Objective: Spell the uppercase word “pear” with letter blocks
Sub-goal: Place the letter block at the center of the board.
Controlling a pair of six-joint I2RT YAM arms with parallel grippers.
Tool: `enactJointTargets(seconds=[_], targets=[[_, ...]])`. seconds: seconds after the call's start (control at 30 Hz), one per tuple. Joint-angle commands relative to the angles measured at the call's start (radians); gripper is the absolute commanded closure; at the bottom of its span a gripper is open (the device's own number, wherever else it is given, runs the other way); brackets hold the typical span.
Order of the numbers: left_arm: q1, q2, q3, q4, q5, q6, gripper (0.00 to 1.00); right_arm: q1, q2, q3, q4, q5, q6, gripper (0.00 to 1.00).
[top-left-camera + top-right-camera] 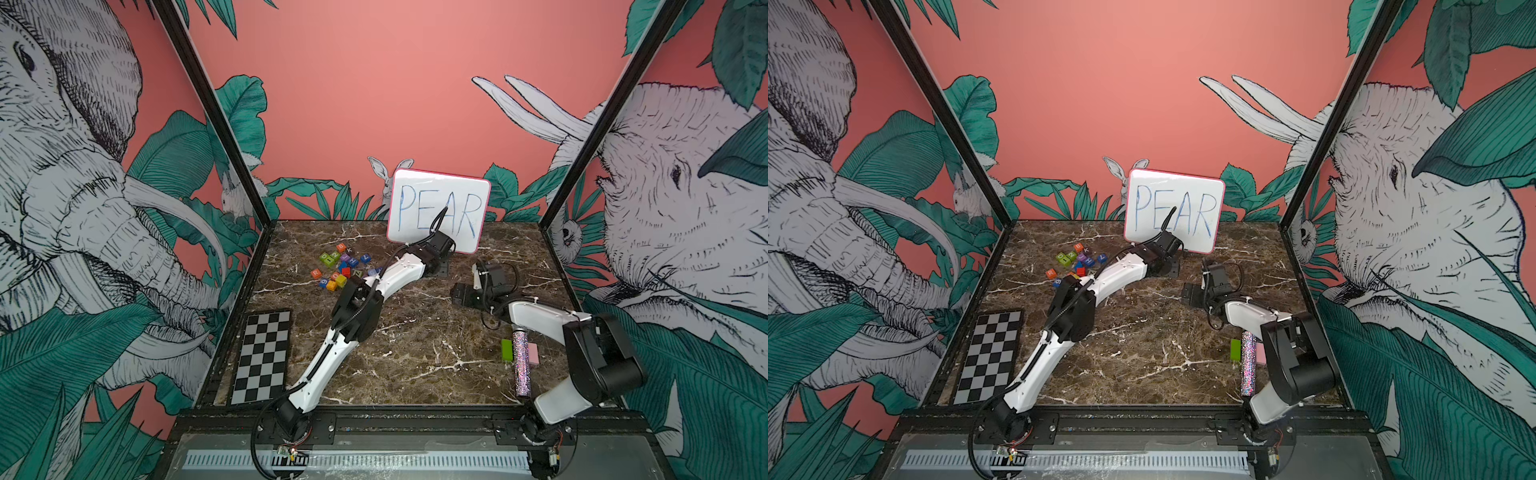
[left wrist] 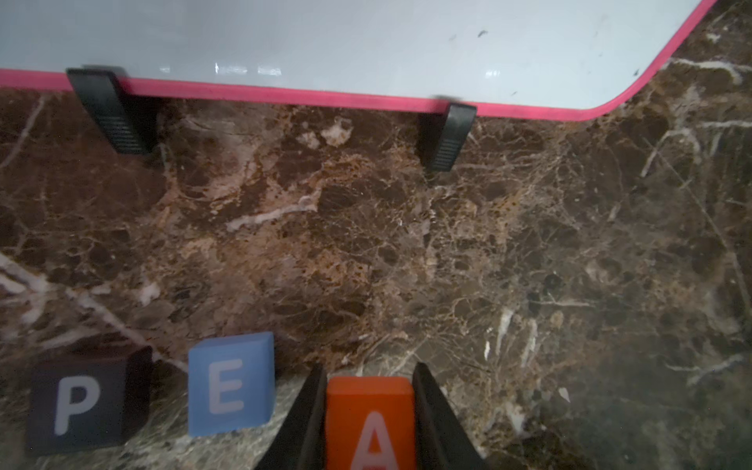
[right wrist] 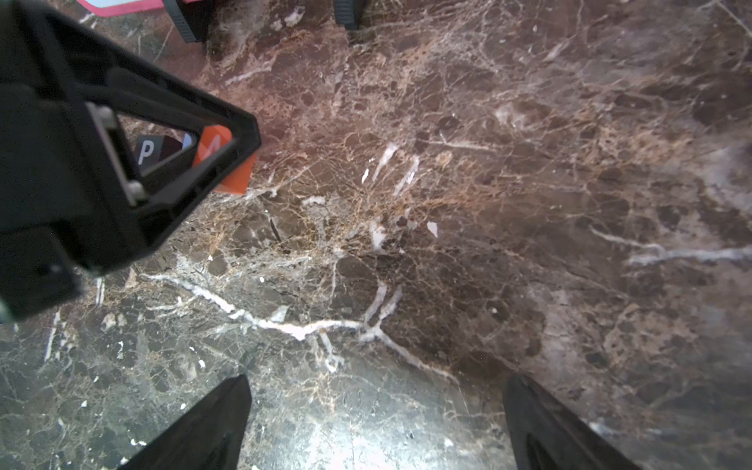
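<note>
The bare marble beside the E block (image 2: 230, 384) is below my left gripper. It should next lower the A block there, continuing the P-E row, and release.
In the left wrist view a dark maroon P block (image 2: 81, 403), a blue E block (image 2: 230, 384) and an orange A block (image 2: 368, 419) stand in a row on the marble in front of the whiteboard. My left gripper (image 2: 369, 368) is shut on the A block, one finger against each side. In both top views the left arm hides this row. The right wrist view shows the A block (image 3: 236, 179) inside the left gripper. An orange-red R block (image 1: 316, 273) lies at the edge of the loose pile (image 1: 340, 268). My right gripper (image 3: 378, 378) hangs open over bare marble to the right.
The whiteboard (image 1: 438, 208) reading PEAR stands on two black feet at the back. A checkerboard mat (image 1: 262, 361) lies front left. A green block (image 1: 506, 350), a glitter cylinder (image 1: 520, 361) and a pink block (image 1: 532, 354) lie front right beside the right arm.
</note>
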Motion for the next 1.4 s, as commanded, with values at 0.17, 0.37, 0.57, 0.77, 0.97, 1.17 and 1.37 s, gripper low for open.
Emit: enactJointTargets(seconds=[0.17,0.37,0.57,0.77,0.97,1.17,1.37], targets=[[-0.006,0.013,0.033,-0.001,-0.030,0.014,0.72,-0.007,0.013,-0.009,0.044,-0.018,0.018,0.02],[-0.010,0.026,0.039,0.002,-0.040,0.022,0.72,-0.008,0.017,-0.009,0.049,-0.020,0.018,0.01],[-0.021,0.035,0.044,0.021,-0.064,0.040,0.72,-0.009,0.023,-0.006,0.058,-0.031,0.021,0.01],[-0.022,0.048,0.047,0.028,-0.072,0.040,0.72,-0.009,0.024,-0.007,0.060,-0.031,0.022,0.01],[-0.023,0.052,0.047,0.020,-0.083,0.038,0.71,-0.013,0.024,-0.015,0.071,-0.040,0.026,0.01],[-0.022,0.059,0.059,0.022,-0.088,0.043,0.71,-0.017,0.024,-0.019,0.080,-0.050,0.032,0.01],[-0.023,0.069,0.081,-0.001,-0.092,0.046,0.69,-0.021,0.024,-0.029,0.087,-0.048,0.034,0.01]])
